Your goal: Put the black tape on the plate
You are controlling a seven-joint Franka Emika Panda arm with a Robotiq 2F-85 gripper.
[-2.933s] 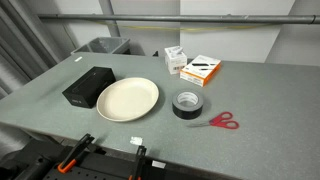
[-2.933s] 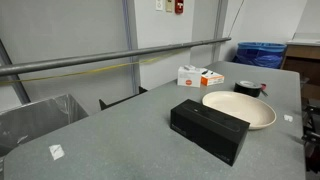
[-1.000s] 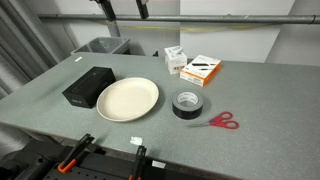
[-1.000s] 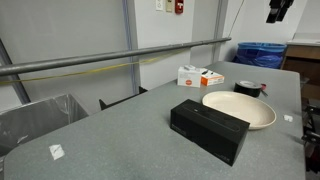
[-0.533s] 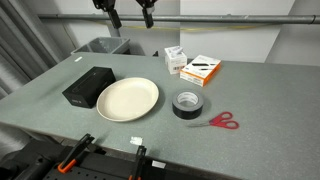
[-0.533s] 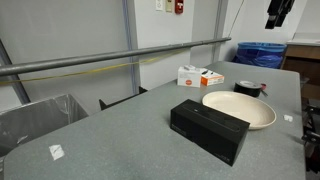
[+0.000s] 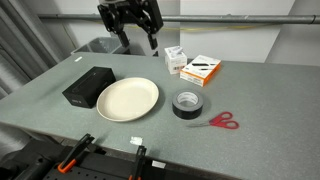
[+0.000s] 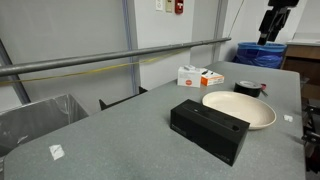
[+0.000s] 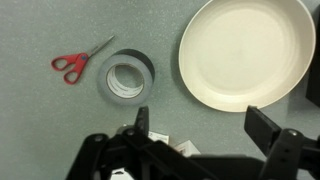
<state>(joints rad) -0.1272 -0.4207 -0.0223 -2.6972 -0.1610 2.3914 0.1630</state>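
Observation:
I will bring my gripper down and left in the wrist view next, onto the black tape's plate-side rim (image 7: 176, 102) (image 9: 148, 78), since it is below my gripper on that side.
The black tape (image 7: 188, 103) lies flat on the grey table, just beside the cream-white plate (image 7: 127, 99); it also shows in an exterior view (image 8: 250, 88) behind the plate (image 8: 240, 108). In the wrist view the tape (image 9: 126, 80) lies left of the plate (image 9: 244, 50). My gripper (image 7: 139, 37) hangs high above the table's far side, well above both, open and empty. In the wrist view its two fingers (image 9: 264, 125) stand wide apart with table and the edges of the small cartons between them.
A flat black box (image 7: 87, 86) lies on the plate's other side. Red-handled scissors (image 7: 220, 121) lie near the tape. Two small cartons (image 7: 201, 69) stand at the back. A small white label (image 7: 136, 141) lies near the front edge. A grey bin (image 7: 102, 46) stands behind the table.
The arm has come down into view from above over the last second, lowering toward the table's far side. Tape, plate and other objects have not moved.

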